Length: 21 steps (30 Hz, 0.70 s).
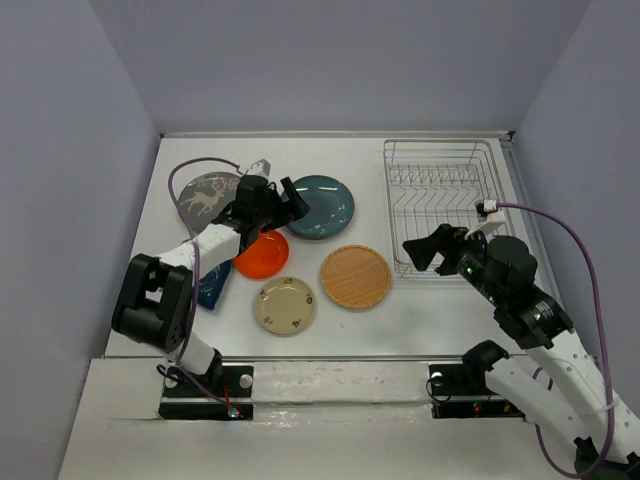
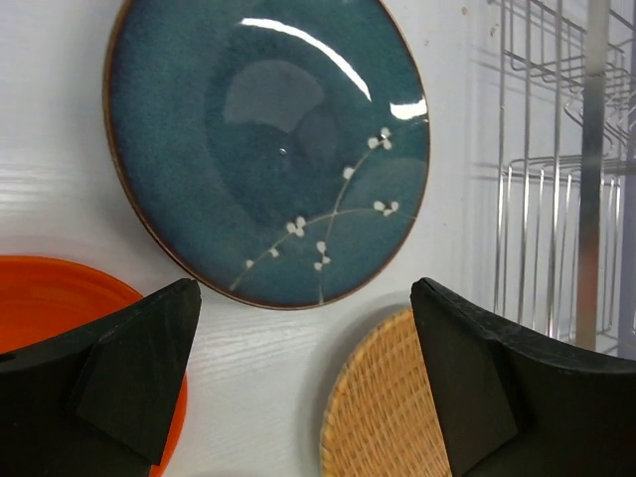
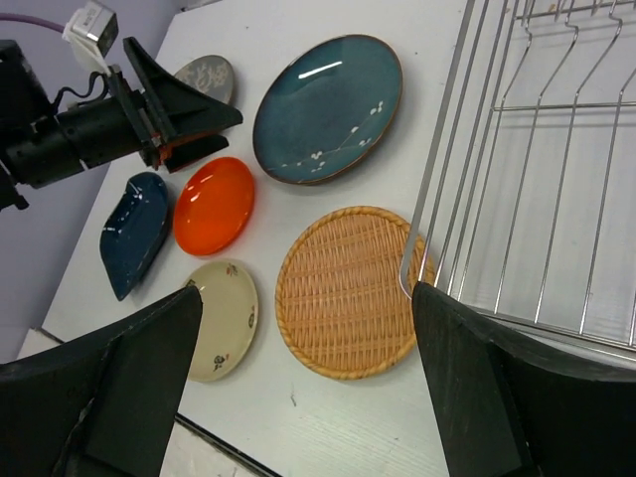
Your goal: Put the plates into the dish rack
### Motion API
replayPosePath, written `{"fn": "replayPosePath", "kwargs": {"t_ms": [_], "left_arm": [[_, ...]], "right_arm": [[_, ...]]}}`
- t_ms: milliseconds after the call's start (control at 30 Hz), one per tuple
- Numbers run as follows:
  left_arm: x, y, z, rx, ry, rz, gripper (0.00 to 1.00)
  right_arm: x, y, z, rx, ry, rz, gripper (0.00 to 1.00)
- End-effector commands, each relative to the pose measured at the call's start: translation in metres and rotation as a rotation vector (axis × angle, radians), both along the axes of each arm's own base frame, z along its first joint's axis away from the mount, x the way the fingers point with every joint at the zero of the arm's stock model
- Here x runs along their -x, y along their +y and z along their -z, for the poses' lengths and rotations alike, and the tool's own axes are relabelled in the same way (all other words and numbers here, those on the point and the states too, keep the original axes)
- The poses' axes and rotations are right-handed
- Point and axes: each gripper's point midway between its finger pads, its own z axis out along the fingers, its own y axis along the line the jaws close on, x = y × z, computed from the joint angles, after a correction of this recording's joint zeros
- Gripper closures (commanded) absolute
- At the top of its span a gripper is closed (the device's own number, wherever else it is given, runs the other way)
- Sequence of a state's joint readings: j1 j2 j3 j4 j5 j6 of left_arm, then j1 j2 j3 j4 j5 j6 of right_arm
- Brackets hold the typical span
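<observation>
Next, my left gripper moves outward toward the deer plate (image 1: 208, 196), then down astride the teal plate's rim there, as the teal plate's near rim crosses its fingers.
Six plates lie flat on the white table. They are the teal plate (image 1: 320, 206), the orange plate (image 1: 262, 254), the wicker plate (image 1: 355, 276), the cream spotted plate (image 1: 285, 305), the grey deer plate (image 1: 208, 196) and the dark blue plate (image 1: 212, 285). The wire dish rack (image 1: 445, 205) stands at the back right with no plates in it. My left gripper (image 1: 288, 205) is open and empty, low over the left edge of the teal plate (image 2: 268, 149), behind the orange plate (image 2: 60, 308). My right gripper (image 1: 425, 250) is open and empty, raised above the rack's front-left corner (image 3: 417, 268) and the wicker plate (image 3: 348, 290).
Grey walls close in the table on the left, back and right. The left arm's purple cable (image 1: 190, 170) loops over the deer plate. The rack's left wall (image 2: 566, 199) stands just right of the teal plate. The left arm's forearm lies over the orange plate's left edge.
</observation>
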State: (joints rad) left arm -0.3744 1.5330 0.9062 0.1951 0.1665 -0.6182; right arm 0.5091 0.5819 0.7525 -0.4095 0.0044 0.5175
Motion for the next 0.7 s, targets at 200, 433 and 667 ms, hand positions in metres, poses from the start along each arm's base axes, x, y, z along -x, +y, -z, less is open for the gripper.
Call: {"fn": "replayPosePath", "kwargs": {"t_ms": [200, 433, 667], "left_arm": [[-0.064, 0.047, -0.003, -0.049, -0.065, -0.165, 0.01], [-0.080, 0.040, 0.027, -0.047, 0.006, -0.114, 0.01], [-0.092, 0.030, 0.051, -0.043, 0.069, -0.067, 0.02]], "right_arm": [[0.004, 0.008, -0.014, -0.057, -0.050, -0.047, 0.09], [0.003, 0.010, -0.010, -0.052, -0.040, -0.049, 0.09], [0.005, 0.006, -0.007, -0.049, -0.048, -0.038, 0.09]]}}
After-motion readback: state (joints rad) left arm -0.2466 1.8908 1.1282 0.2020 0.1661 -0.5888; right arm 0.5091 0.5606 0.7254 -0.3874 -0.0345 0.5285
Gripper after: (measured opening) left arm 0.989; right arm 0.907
